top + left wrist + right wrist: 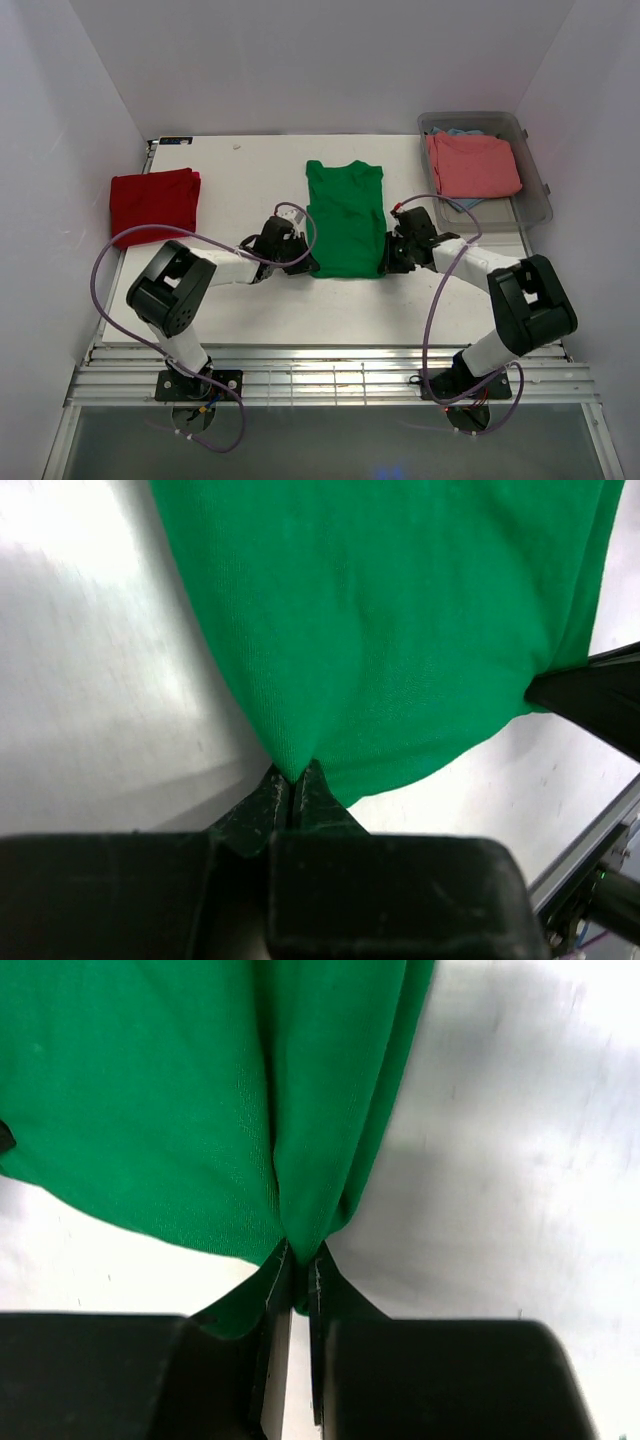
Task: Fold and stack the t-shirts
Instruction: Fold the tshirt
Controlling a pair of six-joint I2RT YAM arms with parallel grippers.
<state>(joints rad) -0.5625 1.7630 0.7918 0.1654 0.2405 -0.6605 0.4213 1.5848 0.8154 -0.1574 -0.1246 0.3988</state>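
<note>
The bright green t-shirt is still lying in a long fold, so the robot's right gripper should next lift the held corner, carry it outward toward the collar end point(364, 180) and let go.
A bright green t-shirt point(347, 218) lies in a long narrow fold at the middle of the table, collar end away from the arms. My left gripper point(305, 263) is shut on its near left corner point(292, 765). My right gripper point(387, 262) is shut on the near right corner point(300, 1250), cloth bunched between the jaws. A deep red t-shirt point(153, 202) lies folded at the far left. A salmon-pink t-shirt point(472, 165) rests in the bin, with a light blue one point(462, 132) showing beneath it.
The clear plastic bin point(538, 190) stands at the back right corner. White walls close in on both sides and the back. The table's near edge meets a ribbed metal rail point(330, 380) where the arm bases are bolted.
</note>
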